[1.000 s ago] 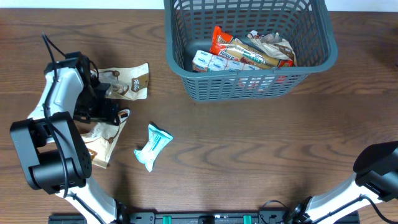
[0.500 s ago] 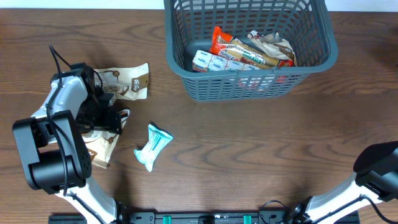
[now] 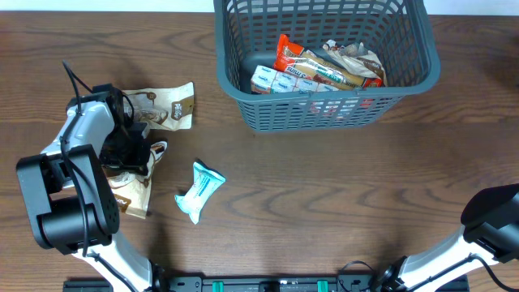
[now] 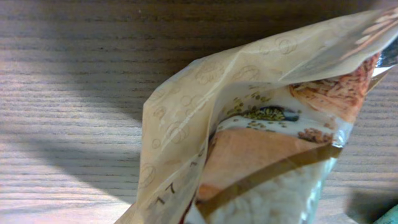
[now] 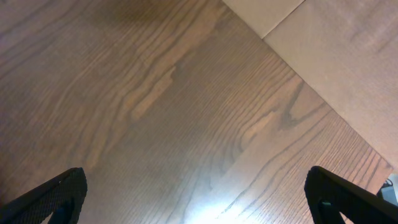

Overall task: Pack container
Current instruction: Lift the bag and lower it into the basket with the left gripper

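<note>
I will next lift my left gripper outward over the container's rim and lower it at the container's end by the white boxes to let go of the tan packet, because there is room there.
The container [image 3: 312, 113], a dark grey-blue slotted basket, stands at the back centre with several snack packets [image 3: 324, 69] inside it. At the left of the table my left gripper [image 3: 151, 154] is shut on the upper edge of a tan snack packet [image 3: 134, 188]. In the left wrist view that tan packet [image 4: 267, 143] covers about half the picture, creased, and hides the fingers. My right gripper [image 5: 199, 199] hangs open over bare wood, with only its dark fingertips [image 5: 56, 193] showing at the lower corners and nothing between them.
A second tan packet [image 3: 166, 108] lies just behind the left gripper. A teal and white packet [image 3: 198, 191] lies to its right, toward the front. The right arm's base [image 3: 495, 219] sits at the front right corner. The table edge [image 5: 311, 68] shows in the right wrist view.
My left gripper has closed on the tan packet's edge after moving slightly down onto it, and the packet has bunched up a little. The right arm has not moved.
</note>
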{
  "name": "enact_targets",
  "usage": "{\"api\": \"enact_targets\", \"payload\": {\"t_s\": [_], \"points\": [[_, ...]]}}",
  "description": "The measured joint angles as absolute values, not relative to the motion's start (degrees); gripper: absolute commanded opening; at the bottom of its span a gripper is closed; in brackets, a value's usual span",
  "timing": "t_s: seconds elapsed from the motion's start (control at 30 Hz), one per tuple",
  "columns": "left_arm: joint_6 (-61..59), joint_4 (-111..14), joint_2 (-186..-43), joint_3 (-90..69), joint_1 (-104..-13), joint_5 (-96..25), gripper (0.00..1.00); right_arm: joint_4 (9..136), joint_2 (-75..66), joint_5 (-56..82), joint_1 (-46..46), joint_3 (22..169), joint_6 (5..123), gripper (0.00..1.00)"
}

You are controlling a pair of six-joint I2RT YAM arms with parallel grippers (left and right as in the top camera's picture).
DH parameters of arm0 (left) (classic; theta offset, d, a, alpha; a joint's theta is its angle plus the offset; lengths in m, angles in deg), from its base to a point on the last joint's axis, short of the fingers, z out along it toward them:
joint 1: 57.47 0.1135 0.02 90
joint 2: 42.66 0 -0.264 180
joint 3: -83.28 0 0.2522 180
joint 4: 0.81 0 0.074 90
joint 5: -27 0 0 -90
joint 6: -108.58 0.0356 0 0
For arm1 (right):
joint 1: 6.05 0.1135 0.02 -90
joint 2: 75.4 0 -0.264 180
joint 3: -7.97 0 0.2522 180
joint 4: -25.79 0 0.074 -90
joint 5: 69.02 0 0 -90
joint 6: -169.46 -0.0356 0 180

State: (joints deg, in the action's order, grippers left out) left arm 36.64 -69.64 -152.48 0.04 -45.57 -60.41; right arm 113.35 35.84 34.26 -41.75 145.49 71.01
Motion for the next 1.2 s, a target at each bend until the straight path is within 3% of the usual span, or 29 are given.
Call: {"api": "enact_targets", "payload": {"t_s": [0.37, 0.8, 0.97, 1.2], "points": [[33.6, -74.9, -150.1, -2.0, -45.5, -54.2, 0.06, 113.4, 35.8, 34.3, -41.8, 145.5, 71.0, 0.99], [31.8, -73.5, -120.2, -5.1, -46.1, -49.2, 0.06, 113.3, 35.8, 34.3, -41.8, 145.5, 71.0, 0.99], [31.4, -70.4, -114.9, -12.6, -52.1, -49.3, 0.06, 113.3, 35.8, 34.3, -41.8, 145.5, 71.0, 0.99], [31.2, -69.5, -118.8, -29.4, -63.7, -52.9, 0.06, 113.3, 35.8, 34.3, -41.8, 145.5, 71.0, 0.99]]}}
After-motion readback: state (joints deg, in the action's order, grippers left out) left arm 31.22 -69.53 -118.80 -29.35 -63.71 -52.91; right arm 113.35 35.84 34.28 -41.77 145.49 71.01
